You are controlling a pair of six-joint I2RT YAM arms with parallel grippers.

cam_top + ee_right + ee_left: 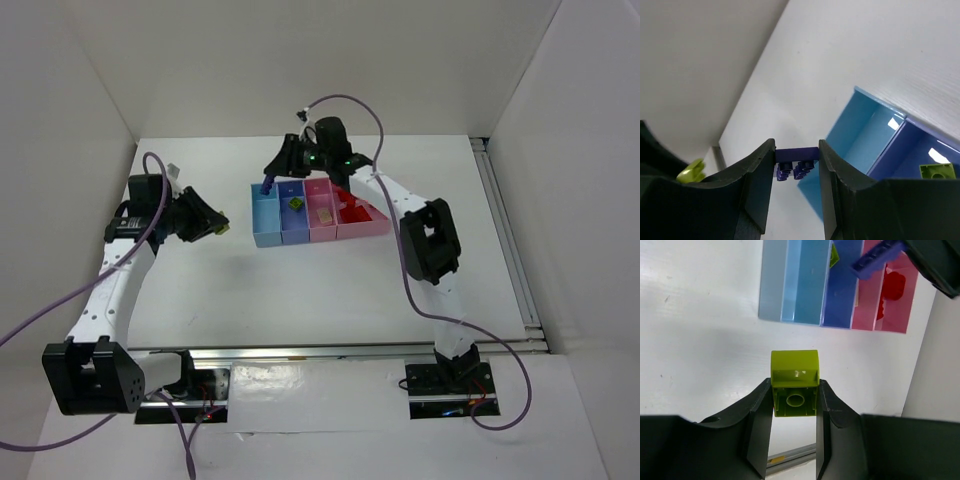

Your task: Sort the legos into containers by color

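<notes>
I will move my left gripper over the darker blue bin to release there. This bin already holds yellow-green and is to the gripper's right in the top view.
The row of four joined bins point(268, 238) lies mid-table: light blue, darker blue, pink, wider pink. My left gripper point(794, 400) is shut on a yellow-green lego point(794, 382), held above the table left of the bins point(800, 315); in the top view it is at the left point(212, 228). My right gripper point(796, 157) is shut on a blue lego point(796, 154), held over the far end of the light blue bin point(860, 135); the blue lego also shows in the top view point(267, 185). A yellow-green lego point(296, 204) lies in the darker blue bin, a peach one point(324, 215) in the pink bin, red ones point(352, 210) in the wider pink bin.
White walls enclose the table on the left, back and right. A metal rail point(510, 240) runs along the table's right edge. The right arm point(430, 240) reaches across the table's right half to the bins.
</notes>
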